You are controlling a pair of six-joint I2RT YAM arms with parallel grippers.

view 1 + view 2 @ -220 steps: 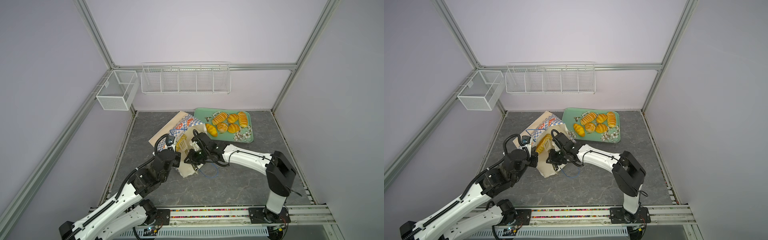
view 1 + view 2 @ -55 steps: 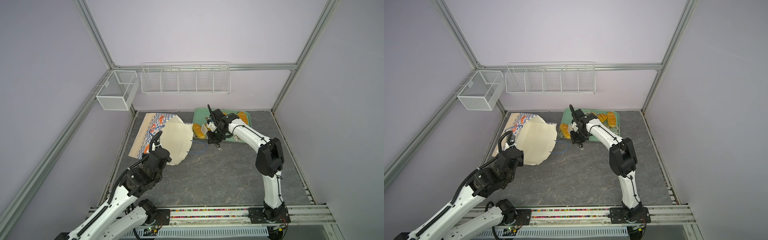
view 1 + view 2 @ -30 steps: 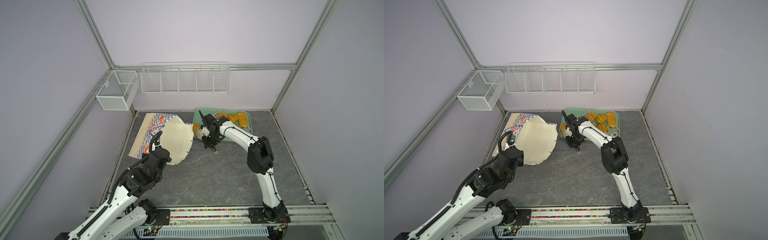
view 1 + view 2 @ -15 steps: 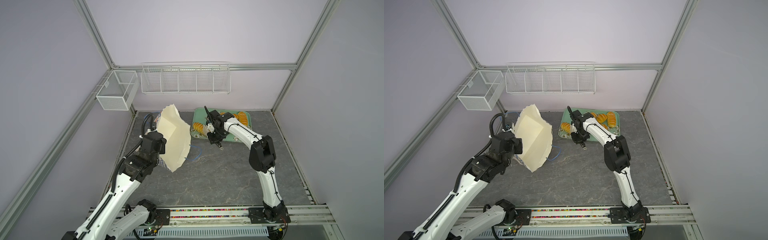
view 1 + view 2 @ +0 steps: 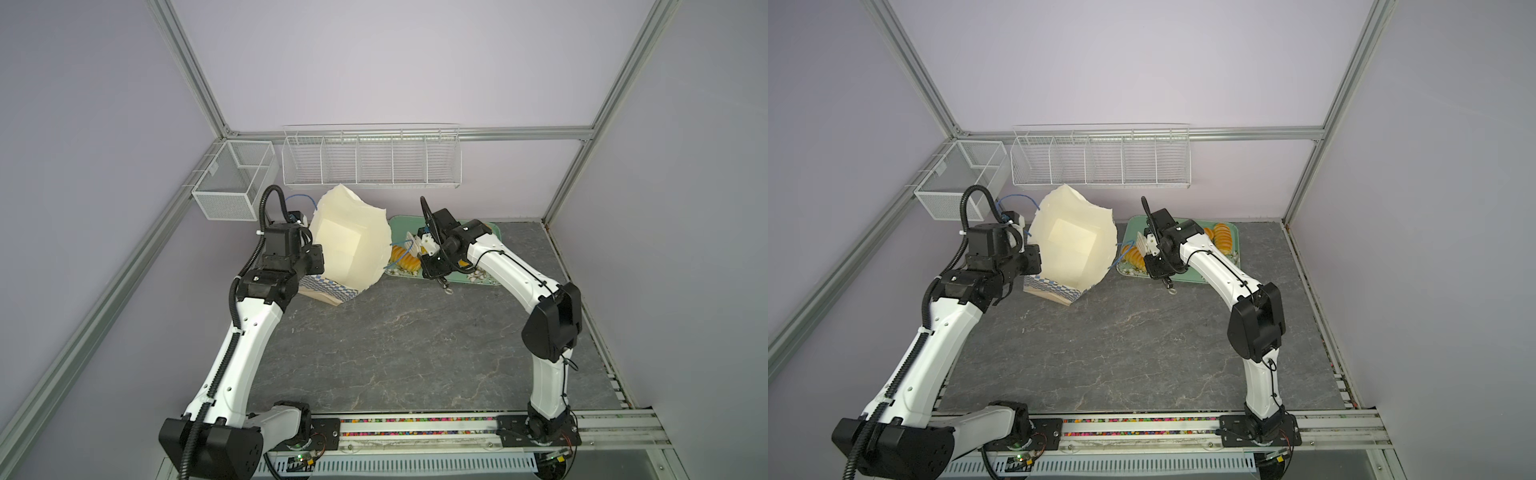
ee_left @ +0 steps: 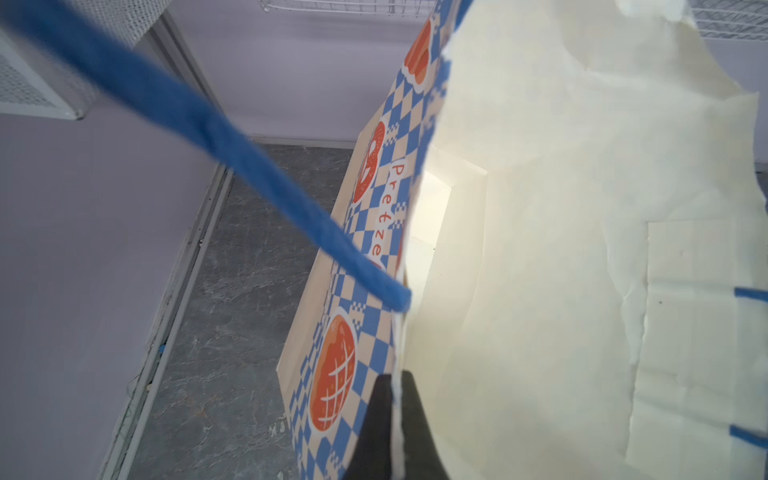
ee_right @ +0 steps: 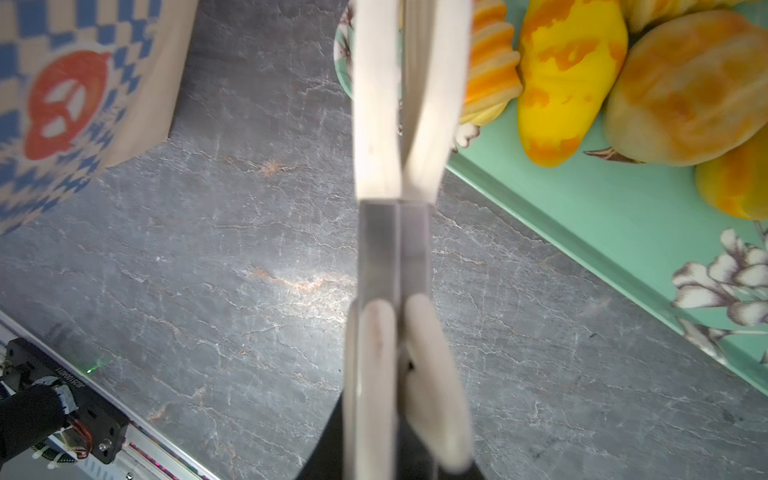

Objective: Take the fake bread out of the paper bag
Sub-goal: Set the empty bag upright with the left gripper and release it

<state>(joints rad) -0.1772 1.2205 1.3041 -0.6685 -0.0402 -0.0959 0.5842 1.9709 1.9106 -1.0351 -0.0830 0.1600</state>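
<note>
The bag [image 5: 349, 245] looks empty, so my left gripper will next ease toward the mesh basket [image 5: 236, 182] hanging outward of it, set the tilted bag upright and let go of the bag's rim.
The paper bag [image 5: 349, 245] [image 5: 1071, 245] stands tilted at the back left, its open mouth facing up toward the camera. Only cream paper shows inside it. My left gripper [image 6: 395, 399] [image 5: 308, 251] is shut on the bag's rim, one finger outside on the checker print [image 6: 365, 199], one inside. The fake bread [image 5: 405, 262] [image 5: 1223, 237] [image 7: 569, 75] lies on the green flowered tray [image 5: 465, 279] [image 5: 1187, 276] [image 7: 602, 216]. My right gripper [image 7: 399, 415] [image 5: 432, 247] [image 5: 1156, 247] is shut on the tongs [image 7: 395, 249], whose closed tips hover over the tray's left end.
A blue cord handle [image 6: 187, 116] crosses the left wrist view, and another [image 5: 399, 245] hangs between bag and tray. A mesh basket [image 5: 232, 187] hangs on the left wall and a long wire rack [image 5: 370, 158] on the back wall. The rail [image 5: 415, 426] runs along the front.
My left gripper has lifted the bag from lying flat to tilted upright, mouth up, and carried it back. The right arm with the tongs has stayed over the tray's left end, shifting only a little.
</note>
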